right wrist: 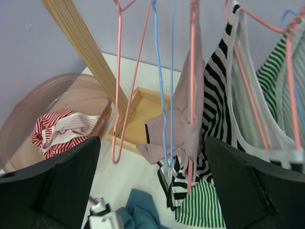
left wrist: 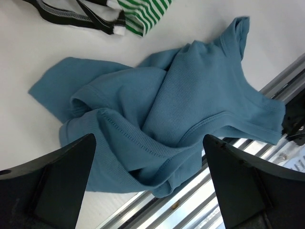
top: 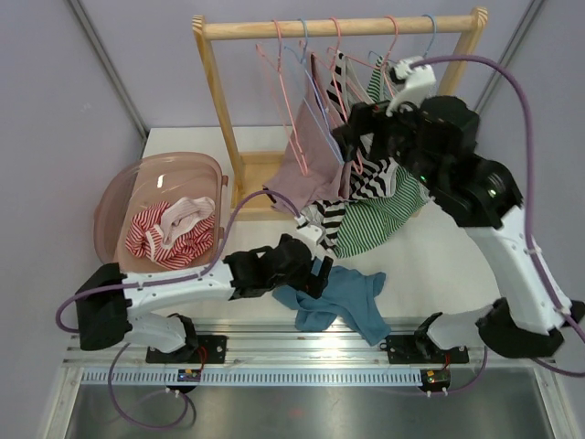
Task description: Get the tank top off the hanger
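Observation:
The left gripper will move down toward the right in the top view onto the raised fold of the blue tank top, because that fold is still below its open fingers.
A mauve tank top (top: pixel 306 169) hangs on a pink hanger (right wrist: pixel 193 71) on the wooden rack (top: pixel 338 27), its lower part bunched over the rack's base; it also shows in the right wrist view (right wrist: pixel 183 124). My right gripper (top: pixel 352 137) is open and empty, raised just in front of the hangers, with the mauve top and an empty blue hanger (right wrist: pixel 159 71) between its fingers in the right wrist view (right wrist: pixel 152 143). My left gripper (top: pixel 311 274) is open and empty, low over a blue top (left wrist: pixel 181 95) lying crumpled on the table.
An empty pink hanger (right wrist: pixel 121 95) hangs left of the blue one. A black-and-white striped top (right wrist: pixel 217 109) and a green striped top (top: pixel 384 215) hang to the right. A pink basket (top: pixel 137 183) with red striped clothes (top: pixel 169 233) stands at left. A metal rail (left wrist: pixel 190 191) runs along the near edge.

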### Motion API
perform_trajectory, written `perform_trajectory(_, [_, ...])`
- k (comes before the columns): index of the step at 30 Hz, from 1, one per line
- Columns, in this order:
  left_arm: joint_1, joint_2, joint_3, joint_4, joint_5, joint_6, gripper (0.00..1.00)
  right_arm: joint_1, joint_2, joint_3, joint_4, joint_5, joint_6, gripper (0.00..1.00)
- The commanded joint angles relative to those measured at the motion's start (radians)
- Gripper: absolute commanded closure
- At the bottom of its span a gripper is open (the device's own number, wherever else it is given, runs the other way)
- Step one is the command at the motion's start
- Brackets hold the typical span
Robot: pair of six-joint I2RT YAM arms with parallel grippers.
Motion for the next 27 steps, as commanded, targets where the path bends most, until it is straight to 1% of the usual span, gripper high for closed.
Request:
perform_trajectory(1, [-0.007,0.088,0.036,0.115,0.07,0.02,0.01,0.004,-0.175,-0.127,0.043,-0.014,0.011,0.0])
perform_trajectory(2, [-0.008,0.14,0.042,0.122,0.077,0.015,0.01,0.002,-0.207,-0.189,0.041,-0.019,0.013,0.0])
perform_trajectory(4, [-0.011,0.19,0.066,0.125,0.087,0.012,0.01,0.004,-0.298,-0.247,0.043,-0.031,0.022,0.01])
perform_trajectory(5, [-0.016,0.246,0.073,0.123,0.084,0.004,0.01,0.001,-0.329,-0.304,0.05,-0.04,0.026,0.01])
perform_trajectory(8, [-0.025,0.35,0.1,0.123,0.084,-0.009,0.01,0.004,-0.451,-0.394,0.063,-0.092,0.045,0.0])
perform_trajectory(12, [-0.036,0.466,0.111,0.158,0.085,-0.034,0.01,0.002,-0.533,-0.473,0.083,-0.21,0.06,0.0])
perform_trajectory(13, [-0.037,0.487,0.114,0.163,0.088,-0.04,0.01,0.004,-0.544,-0.485,0.087,-0.211,0.062,0.0])
perform_trajectory(15, [-0.045,0.527,0.128,0.165,0.09,-0.046,0.01,0.002,-0.573,-0.511,0.09,-0.258,0.066,0.0])
perform_trajectory(17, [-0.054,0.573,0.136,0.163,0.091,-0.051,0.08,0.004,-0.6,-0.53,0.093,-0.281,0.063,0.01])
perform_trajectory(18, [-0.056,0.582,0.137,0.163,0.091,-0.052,0.14,0.004,-0.61,-0.536,0.093,-0.28,0.063,0.0])
perform_trajectory(19, [-0.059,0.589,0.136,0.163,0.091,-0.057,0.27,0.004,-0.617,-0.54,0.095,-0.278,0.063,0.0])
perform_trajectory(20, [-0.062,0.589,0.129,0.166,0.091,-0.06,0.37,0.002,-0.634,-0.548,0.096,-0.277,0.059,0.01])
perform_trajectory(22, [-0.064,0.569,0.113,0.171,0.094,-0.068,0.6,0.004,-0.645,-0.554,0.092,-0.263,0.057,0.01])
perform_trajectory(23, [-0.067,0.551,0.11,0.162,0.085,-0.072,0.91,0.002,-0.65,-0.553,0.086,-0.257,0.057,0.01])
perform_trajectory(24, [-0.068,0.535,0.103,0.137,0.075,-0.077,1.0,0.002,-0.65,-0.551,0.08,-0.248,0.056,0.0])
perform_trajectory(25, [-0.07,0.515,0.1,0.123,0.046,-0.083,1.0,0.002,-0.651,-0.548,0.072,-0.246,0.056,0.01])
perform_trajectory(26, [-0.071,0.459,0.099,0.108,0.027,-0.088,1.0,0.002,-0.653,-0.547,0.067,-0.245,0.056,0.01])
perform_trajectory(27, [-0.073,0.431,0.099,0.068,0.009,-0.092,1.0,0.002,-0.653,-0.545,0.066,-0.24,0.054,0.01])
